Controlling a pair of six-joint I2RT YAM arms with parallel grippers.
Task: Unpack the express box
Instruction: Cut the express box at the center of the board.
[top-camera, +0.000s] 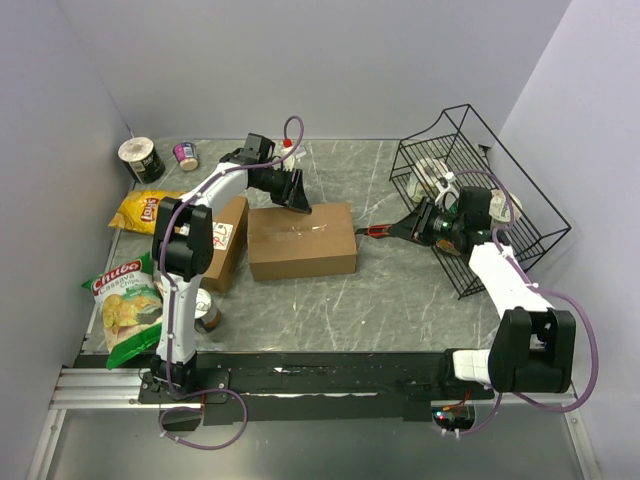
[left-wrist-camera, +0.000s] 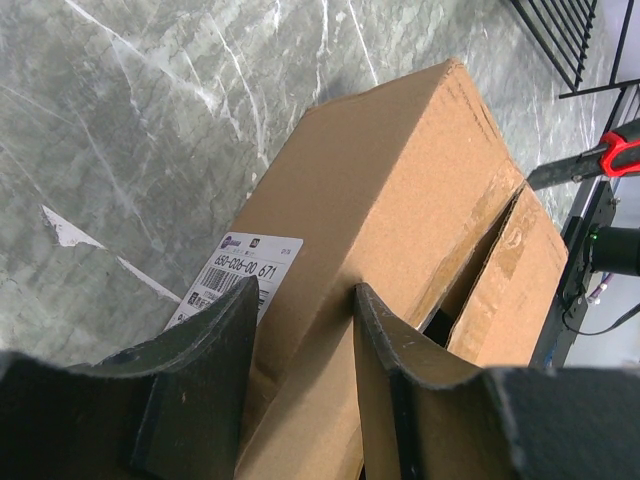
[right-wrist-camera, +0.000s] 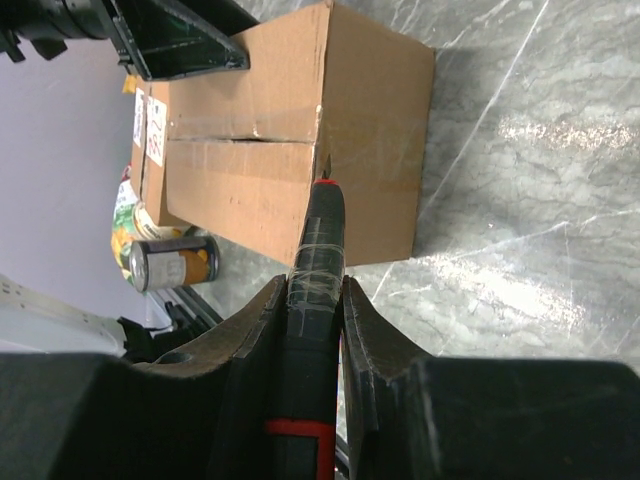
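Note:
My right gripper draws back and down from the express box's end next to release the cutter (top-camera: 378, 232) beside the wire basket, since the tabletop (top-camera: 422, 270) there is bare.
The brown express box (top-camera: 300, 245) lies in the middle of the table, its top seam (left-wrist-camera: 500, 230) gaping a little. My left gripper (top-camera: 300, 203) rests on the box's far top edge. Its jaws (left-wrist-camera: 305, 290) stand apart, one finger over the labelled side and one on the top, with the box's edge (left-wrist-camera: 400, 170) between them. My right gripper (top-camera: 415, 225) is shut on a black and red box cutter (top-camera: 378, 232). The cutter (right-wrist-camera: 322, 220) points at the box's right end (right-wrist-camera: 270, 120), its tip close to the top edge.
A second labelled box (top-camera: 225, 245) stands against the express box's left side. A black wire basket (top-camera: 500, 180) leans at the right. Two chip bags (top-camera: 128, 300) (top-camera: 145, 208), a can (top-camera: 208, 312) and two cups (top-camera: 143, 158) (top-camera: 186, 154) lie along the left.

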